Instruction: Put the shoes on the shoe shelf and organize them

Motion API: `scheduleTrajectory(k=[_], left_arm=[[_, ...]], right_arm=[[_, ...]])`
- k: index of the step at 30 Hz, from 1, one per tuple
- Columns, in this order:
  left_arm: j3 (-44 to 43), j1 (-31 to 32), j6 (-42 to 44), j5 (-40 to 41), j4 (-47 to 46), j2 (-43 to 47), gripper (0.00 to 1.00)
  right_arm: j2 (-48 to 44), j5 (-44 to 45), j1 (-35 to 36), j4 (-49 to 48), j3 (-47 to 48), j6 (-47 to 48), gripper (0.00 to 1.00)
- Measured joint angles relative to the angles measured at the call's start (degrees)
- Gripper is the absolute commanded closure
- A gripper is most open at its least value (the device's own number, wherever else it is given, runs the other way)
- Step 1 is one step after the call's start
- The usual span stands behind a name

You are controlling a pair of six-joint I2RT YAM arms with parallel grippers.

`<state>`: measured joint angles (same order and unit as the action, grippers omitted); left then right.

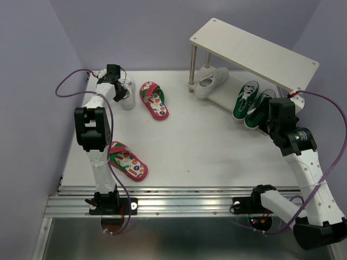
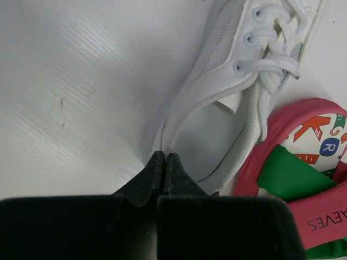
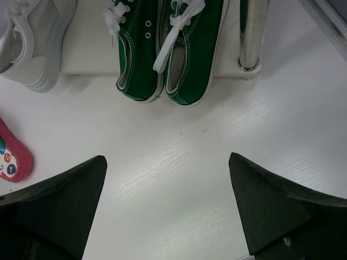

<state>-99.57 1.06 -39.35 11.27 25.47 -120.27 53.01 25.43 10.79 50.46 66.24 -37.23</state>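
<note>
The white sneaker is far from the shelf, so my left gripper will next lift it past the red-pink flip-flop and lower it onto the bare spot in the middle of the table (image 1: 189, 123).
My left gripper (image 2: 164, 158) is shut on the heel rim of a white sneaker (image 2: 227, 65), which stands at the table's far left (image 1: 127, 93). A red-pink flip-flop (image 2: 309, 157) lies right beside it, and another flip-flop (image 1: 128, 161) lies near the left arm's base. The shoe shelf (image 1: 252, 51) stands at the back right. Its lower board (image 3: 87, 49) carries a second white sneaker (image 1: 210, 80) and two green sneakers (image 3: 138, 49) (image 3: 192, 54) side by side. My right gripper (image 3: 167, 158) hangs open over bare table just in front of the green pair, nothing between its fingers.
A chrome shelf post (image 3: 250, 32) stands just right of the green sneakers. The shelf's top board carries nothing. Lilac walls close in the table on the left and at the back. A metal rail (image 1: 179, 197) runs along the near edge.
</note>
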Motion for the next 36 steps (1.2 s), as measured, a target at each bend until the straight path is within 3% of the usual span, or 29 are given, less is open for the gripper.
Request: scheduleTrajectory(k=[7, 15, 25, 30, 36], left_arm=[[-0.3, -1.6, 2.7, 1.6, 3.9, 2.3, 1.00], [0.0, -1.0, 7.9, 4.7, 9.9, 16.4, 1.00], [6.7, 10.9, 12.1, 3.5, 11.6, 35.3, 1.00], [10.5, 15.3, 11.3, -0.5, 11.2, 39.3, 1.00], [18.1, 27.6, 7.2, -5.1, 6.2, 39.6, 1.00]], right_arm=[[-0.1, -0.3, 0.0, -1.3, 0.0, 0.4, 0.00], [-1.3, -1.2, 0.0, -2.4, -1.5, 1.0, 0.00], [-1.3, -2.2, 0.0, -3.9, -1.8, 1.7, 0.00], [-1.2, -3.3, 0.0, -4.7, -3.1, 1.9, 0.00], [-1.2, -4.5, 0.0, -5.1, -3.3, 1.9, 0.00]])
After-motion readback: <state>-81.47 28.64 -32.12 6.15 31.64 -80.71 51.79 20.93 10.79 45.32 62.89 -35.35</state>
